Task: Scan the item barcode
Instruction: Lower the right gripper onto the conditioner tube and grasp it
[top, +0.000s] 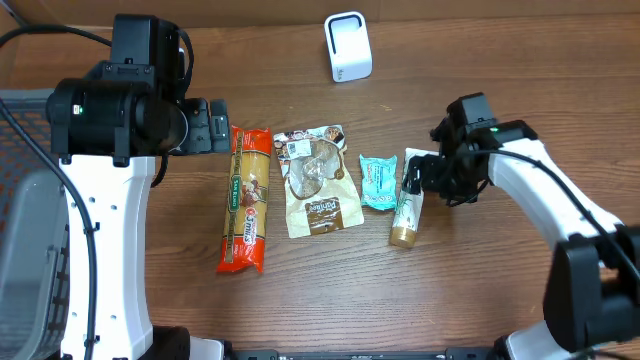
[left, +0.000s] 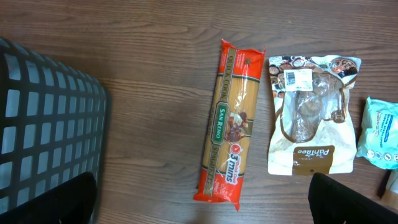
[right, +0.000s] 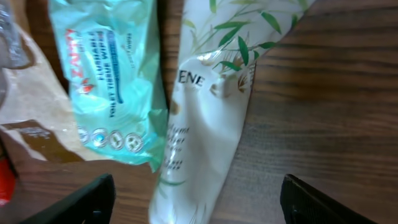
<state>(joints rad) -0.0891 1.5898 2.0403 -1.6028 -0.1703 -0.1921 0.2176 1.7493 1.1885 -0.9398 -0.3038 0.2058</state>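
The right gripper's open fingers already stand wide on either side of the white tube's middle (top: 409, 203) (right: 203, 132), so the robot should next move that gripper down onto it to close there.
Four items lie in a row on the wooden table: a red spaghetti pack (top: 245, 200) (left: 229, 121), a brown-and-white pouch (top: 316, 180) (left: 311, 115), a teal wipes pack (top: 379, 182) (right: 109, 81) and a white tube (top: 408, 205) (right: 202, 124) with a gold cap. A white barcode scanner (top: 348, 46) stands at the back. My right gripper (top: 427, 175) (right: 199, 205) hovers open over the tube, its fingers (right: 84, 202) wide on either side and not touching it. My left gripper (top: 215, 127) (left: 202, 205) is open and empty above the spaghetti pack's far end.
A dark mesh basket (top: 20, 250) (left: 43, 124) sits at the left edge of the table, close beside the left arm. A white label with a barcode shows on the pouch (left: 297, 76).
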